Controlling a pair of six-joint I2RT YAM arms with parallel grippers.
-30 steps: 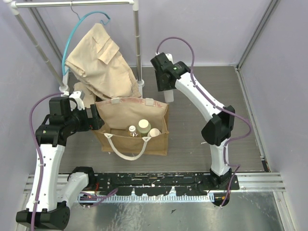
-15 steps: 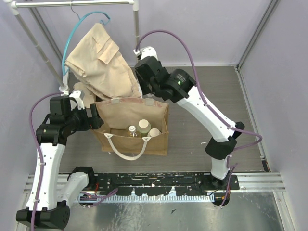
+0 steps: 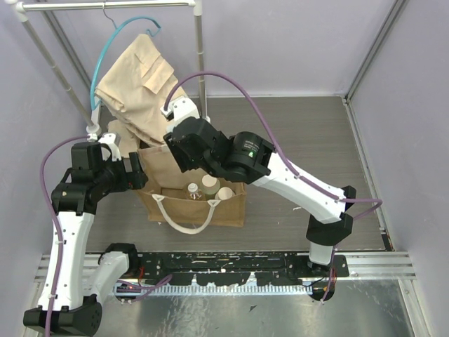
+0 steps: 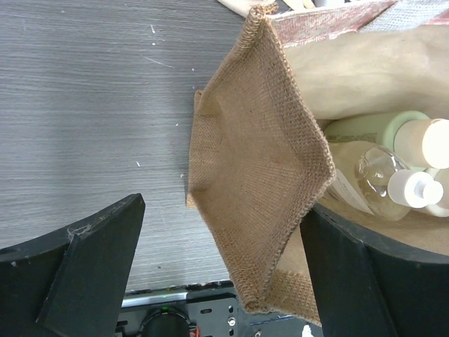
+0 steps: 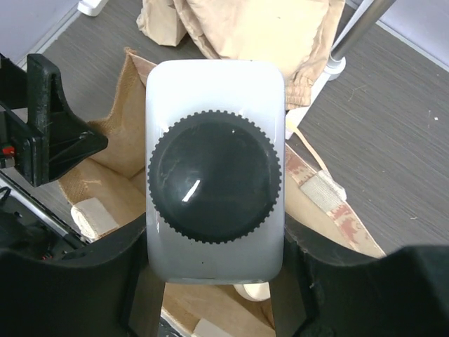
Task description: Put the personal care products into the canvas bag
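Observation:
The bag's end (image 5: 139,184) beside the amber bottle is empty and lies below, so my right gripper will next go down to its left in the top view, to that end, and release.
The canvas bag (image 3: 210,210) stands open in the middle of the floor. Inside it I see the olive-green bottle (image 3: 210,184), the amber bottle (image 3: 192,189) and the cream-beige bottle (image 3: 224,192). My right gripper (image 3: 184,146) hovers over the bag's back left part, shut on the flat white bottle with black cap (image 5: 214,175); the bag's opening (image 5: 116,151) lies under it. My left gripper (image 3: 137,173) is open, its jaws straddling the bag's left side wall (image 4: 252,161) without clamping it. The left wrist view shows the green bottle (image 4: 365,130) and the amber bottle (image 4: 375,179) inside.
A beige garment (image 3: 144,91) on a teal hanger hangs from a white rack (image 3: 200,63) just behind the bag, touching its back rim. The rack's pole (image 5: 358,28) is close to my right wrist. A black rail (image 3: 224,263) runs along the near edge.
My right arm has swung left with the white bottle, from behind the bag's back right corner to above its back left part. The left arm has hardly moved.

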